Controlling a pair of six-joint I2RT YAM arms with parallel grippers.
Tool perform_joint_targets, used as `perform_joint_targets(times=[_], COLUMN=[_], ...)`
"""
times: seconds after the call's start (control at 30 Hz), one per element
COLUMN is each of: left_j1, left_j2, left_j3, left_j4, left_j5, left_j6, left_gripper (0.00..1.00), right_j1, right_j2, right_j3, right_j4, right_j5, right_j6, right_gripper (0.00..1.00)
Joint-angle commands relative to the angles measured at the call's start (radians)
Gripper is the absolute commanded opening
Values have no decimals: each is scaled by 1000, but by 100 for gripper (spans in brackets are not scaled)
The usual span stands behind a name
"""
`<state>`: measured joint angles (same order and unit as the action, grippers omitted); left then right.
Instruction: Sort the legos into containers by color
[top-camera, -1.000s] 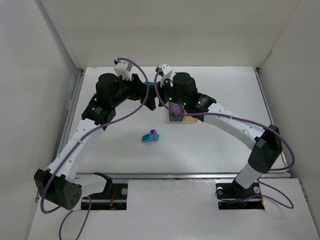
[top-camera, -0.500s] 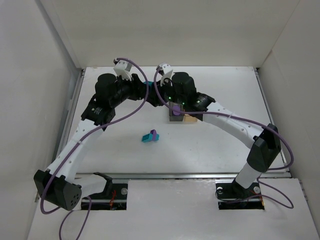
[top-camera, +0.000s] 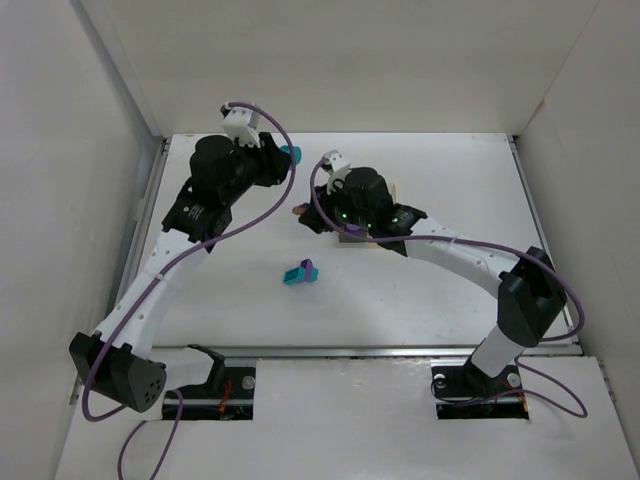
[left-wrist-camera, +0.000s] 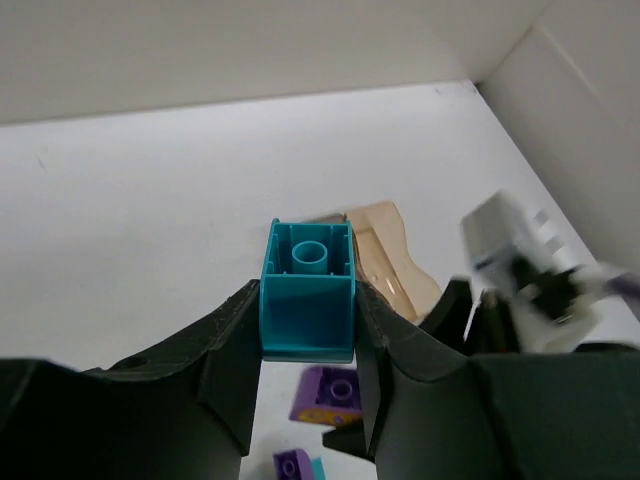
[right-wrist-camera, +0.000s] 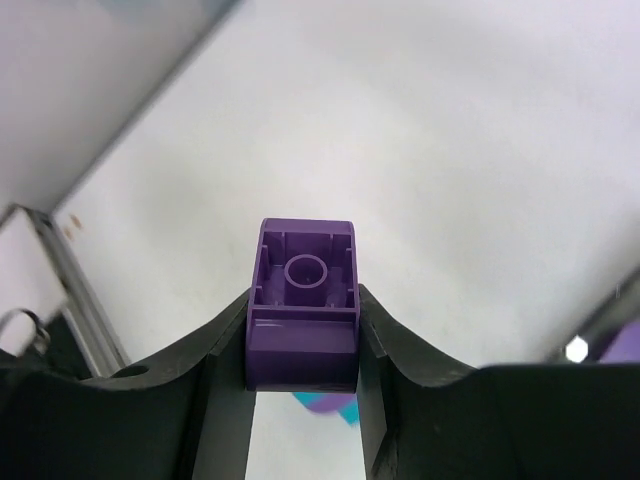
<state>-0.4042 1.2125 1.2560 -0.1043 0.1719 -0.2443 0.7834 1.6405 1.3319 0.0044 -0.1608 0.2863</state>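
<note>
I should move my right gripper to its right in the top view and down to release, because the grey container holding a purple lego is there below it.
My left gripper (left-wrist-camera: 308, 330) is shut on a teal lego (left-wrist-camera: 308, 290), held in the air at the back of the table (top-camera: 293, 153). My right gripper (right-wrist-camera: 303, 370) is shut on a purple lego (right-wrist-camera: 303, 315) and hangs left of the containers (top-camera: 300, 210). In the left wrist view the amber container (left-wrist-camera: 395, 250) lies past the teal lego, with only a sliver of the grey one showing. The right arm hides most of both containers in the top view. A joined teal and purple lego pair (top-camera: 300, 272) lies on the table.
White walls enclose the table on three sides, with a metal rail (top-camera: 150, 215) along the left edge. The right arm's forearm (top-camera: 450, 245) stretches across the right half. Purple cables loop over both wrists.
The two grippers, close together a second ago, have drawn apart. The right one shut on the purple lego and moved down. The left one rose backward with the teal lego.
</note>
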Motion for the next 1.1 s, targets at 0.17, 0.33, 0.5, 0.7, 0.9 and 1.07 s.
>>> perform_joint_targets(times=[0.17,0.33,0.5,0.7,0.9,1.07], left_j1=[11,11,11,11,11,11], left_j2=[-5,-18,-30,-30,-39,-50], left_j3=[83,48,11,2,-17,-65], left_j4=[86,58,49,18,31,103], left_j5=[-63,-31,3,46,93,329], left_j6=[31,11,29,40,63,216], left_gripper=[0,0,0,0,0,0], right_j1=[-82,-183,-265,-265,-276,-295], right_j2=[-45,-38,139,182,127,-54], right_j3=[-102,-59,108,188,199,190], right_j4=[-27,-102,-312,-356,-356,-302], right_j5=[32,153,190,172,126,-72], right_j6=[44,91,64,11,-10,-94], right_gripper=[0,0,32,53,100,100])
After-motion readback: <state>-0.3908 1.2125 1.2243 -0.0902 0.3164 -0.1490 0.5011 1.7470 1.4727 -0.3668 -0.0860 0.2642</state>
